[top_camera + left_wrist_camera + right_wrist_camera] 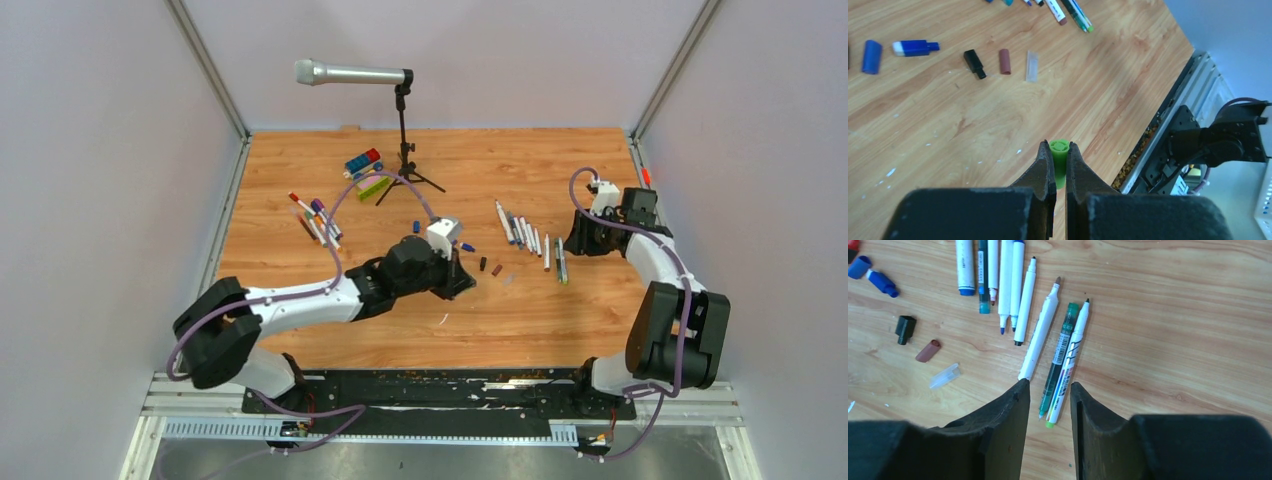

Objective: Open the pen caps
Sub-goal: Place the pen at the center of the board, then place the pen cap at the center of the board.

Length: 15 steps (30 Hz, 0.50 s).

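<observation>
Next, my left gripper goes down to the right in the top view to release the green cap [1060, 159], since bare wood [1057, 71] beside the clear cap lies there below it.
My left gripper [1059, 146] is shut on a green pen cap [1060, 159], held above the wooden table near its front edge; it shows mid-table in the top view [458, 272]. Loose caps lie beyond it: blue [871, 56], black [974, 63], brown [1005, 61] and clear [1032, 65]. My right gripper [1049, 385] is open and empty, low over the ends of a green pen [1060, 347] and a white pen with a green end [1074, 347]. A row of uncapped pens [525, 235] lies left of it. Several capped pens [315, 220] lie at the far left.
A silver microphone [350, 73] on a black tripod stand [405, 150] stands at the back, with toy blocks [365, 165] beside it. The black front rail [1168, 115] and the right arm's base show past the table edge. Grey walls close in both sides.
</observation>
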Tool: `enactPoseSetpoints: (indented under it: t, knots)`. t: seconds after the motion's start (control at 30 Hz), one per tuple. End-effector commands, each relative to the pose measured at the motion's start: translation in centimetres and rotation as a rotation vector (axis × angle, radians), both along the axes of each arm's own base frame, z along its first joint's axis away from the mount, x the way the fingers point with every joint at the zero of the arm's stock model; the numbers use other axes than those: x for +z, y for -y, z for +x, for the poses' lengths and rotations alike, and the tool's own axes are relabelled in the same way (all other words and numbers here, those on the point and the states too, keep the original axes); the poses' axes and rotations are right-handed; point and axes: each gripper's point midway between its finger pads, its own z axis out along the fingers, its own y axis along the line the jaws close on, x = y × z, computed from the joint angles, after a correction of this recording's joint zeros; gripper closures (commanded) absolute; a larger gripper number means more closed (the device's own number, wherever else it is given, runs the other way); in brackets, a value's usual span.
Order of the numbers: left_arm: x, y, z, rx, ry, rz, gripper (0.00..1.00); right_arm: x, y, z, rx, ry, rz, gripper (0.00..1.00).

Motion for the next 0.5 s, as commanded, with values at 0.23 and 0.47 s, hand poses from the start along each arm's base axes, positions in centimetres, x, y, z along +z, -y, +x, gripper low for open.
enactPoseSetpoints:
  t: [0.23, 0.47]
  knots:
    - [-3.0, 6.6, 1.0, -0.021, 0.032, 0.276, 0.99, 3.9, 0.0, 0.9, 0.04, 0.121, 0.019, 0.64]
    - [-5.9, 10.5, 1.5, -0.084, 0.025, 0.421, 0.97, 4.3, 0.1, 0.9, 0.037, 0.131, 0.018, 0.64]
